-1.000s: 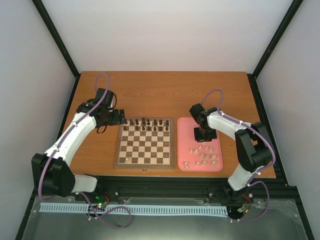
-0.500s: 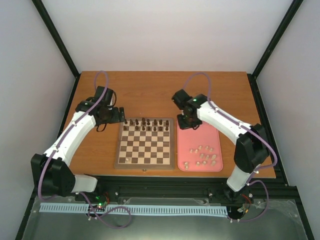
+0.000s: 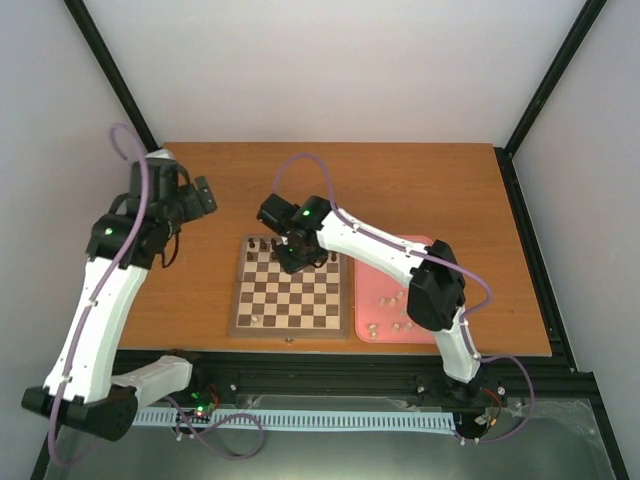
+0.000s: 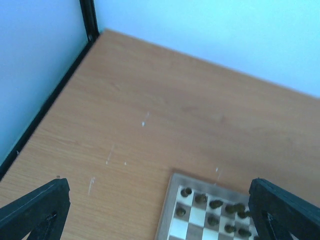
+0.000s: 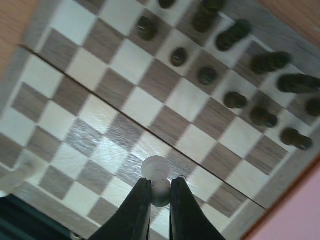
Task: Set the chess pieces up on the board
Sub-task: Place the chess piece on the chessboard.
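I will swing my right gripper back and left in the top view to an empty light edge square (image 3: pixel 244 310) (image 5: pixel 12 126) of the board, lower the cream-white piece and release.
The board (image 3: pixel 291 295) lies at the table's near edge, left of centre, with dark chessmen (image 3: pixel 262 244) along its far rows. My right gripper (image 3: pixel 298 256) hangs over the far half of the board. In the right wrist view my right gripper (image 5: pixel 160 184) is shut on a cream-white chess piece (image 5: pixel 156 169) held above the checks (image 5: pixel 125 55). Another white piece (image 3: pixel 255 321) stands at the board's near left. More chess pieces (image 3: pixel 398 325) lie in the tray. My left gripper (image 3: pixel 204 194) is raised left of the board, and the left wrist view shows it (image 4: pixel 159 189) open and empty.
A pink tray (image 3: pixel 372 300) sits right of the board, partly under my right arm. The left wrist view shows the board's far-left corner (image 4: pixel 165 215), dark chessmen (image 4: pixel 215 204) and bare wood up to the black frame post (image 4: pixel 89 20).
My right arm swung left from the pink tray to over the board, carrying a white piece. My left arm rose and drew back, away from the board's far-left corner.
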